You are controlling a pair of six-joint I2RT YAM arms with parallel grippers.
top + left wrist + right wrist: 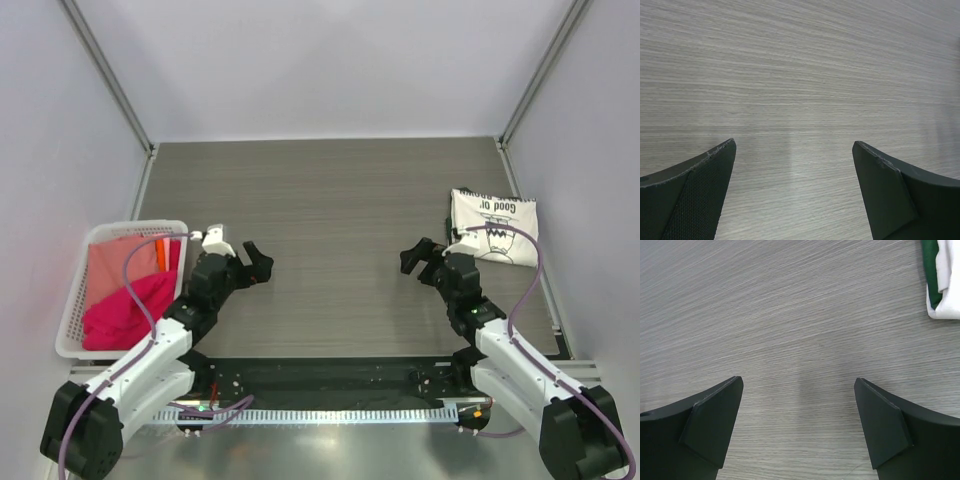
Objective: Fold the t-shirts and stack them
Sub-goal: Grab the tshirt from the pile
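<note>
I should raise my left gripper over the basket's rim next and then lower it to the crimson-pink t-shirt (131, 311), because this t-shirt is on top of the salmon-pink cloth.
The crimson-pink t-shirt (125, 305) lies crumpled in the white lattice basket (70, 325) at the left. The cream t-shirt (493, 226) with black print lies folded flat on the table at the right. My left gripper (255, 262) is open and empty over bare table, just right of the basket; the left wrist view shows its open gripper (794, 142) with only wood grain between the fingers. My right gripper (418, 255) is open and empty, just left of the cream t-shirt; the right wrist view shows that open gripper (799, 380) over bare table.
A salmon-pink cloth (115, 262) also lies in the basket under the crimson one. A white and dark green folded cloth edge (942, 280) shows at the top right of the right wrist view. Grey walls close in the table (330, 190) on three sides.
</note>
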